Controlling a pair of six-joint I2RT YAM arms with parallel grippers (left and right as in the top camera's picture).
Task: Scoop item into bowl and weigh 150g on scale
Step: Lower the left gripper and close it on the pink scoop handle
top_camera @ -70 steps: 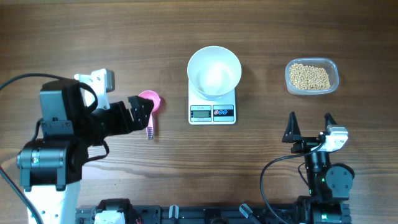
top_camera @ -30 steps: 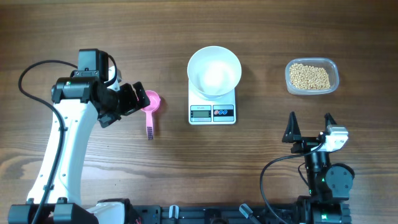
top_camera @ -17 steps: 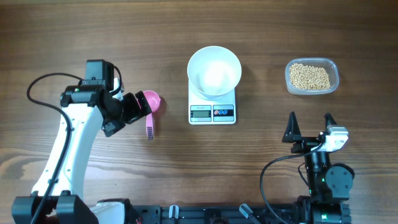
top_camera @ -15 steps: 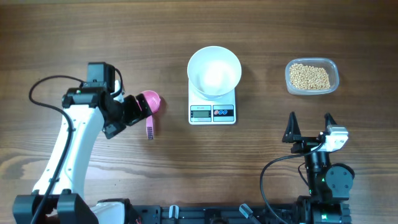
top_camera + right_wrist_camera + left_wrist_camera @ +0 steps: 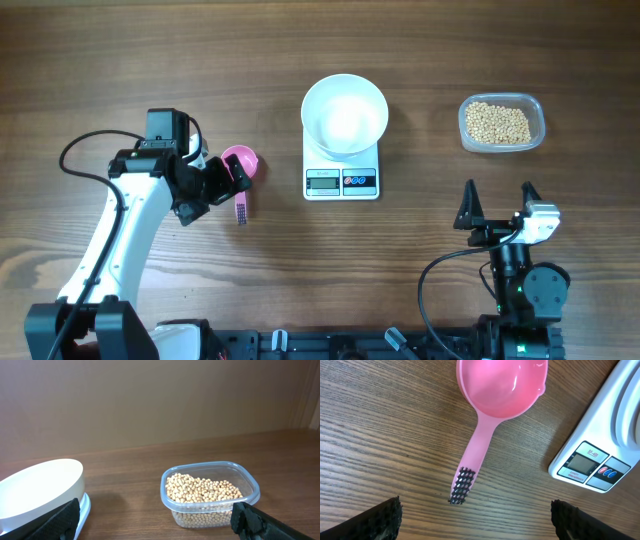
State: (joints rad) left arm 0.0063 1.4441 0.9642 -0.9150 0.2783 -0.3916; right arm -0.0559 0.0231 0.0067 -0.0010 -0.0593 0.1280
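The pink scoop's handle lies flat below my spread fingers. My left gripper comes down onto the handle's smooth neck (image 5: 240,195) (image 5: 482,438) beside the cup next and closes there.
The white bowl (image 5: 345,118) stands empty on the white scale (image 5: 341,182) at the table's middle back. The tan beans (image 5: 498,122) fill a clear plastic tub (image 5: 537,120) at the back right. A pink scoop (image 5: 243,164) lies left of the scale, its handle pointing to the front. My left gripper (image 5: 231,181) hovers open just over the scoop's handle; in the left wrist view the scoop (image 5: 501,385) lies ahead of the wide-apart fingertips (image 5: 385,517). My right gripper (image 5: 497,206) rests open at the front right, facing the beans (image 5: 202,489) and the bowl (image 5: 35,490).
The brown wooden table (image 5: 420,40) carries only these things. The scale's corner and display (image 5: 590,462) lie close to the right of the scoop's handle (image 5: 462,485). Bare wood separates the scale (image 5: 86,505) from the tub (image 5: 210,507).
My left arm has come down over the pink scoop, still open. The right arm, bowl, scale and tub have not moved.
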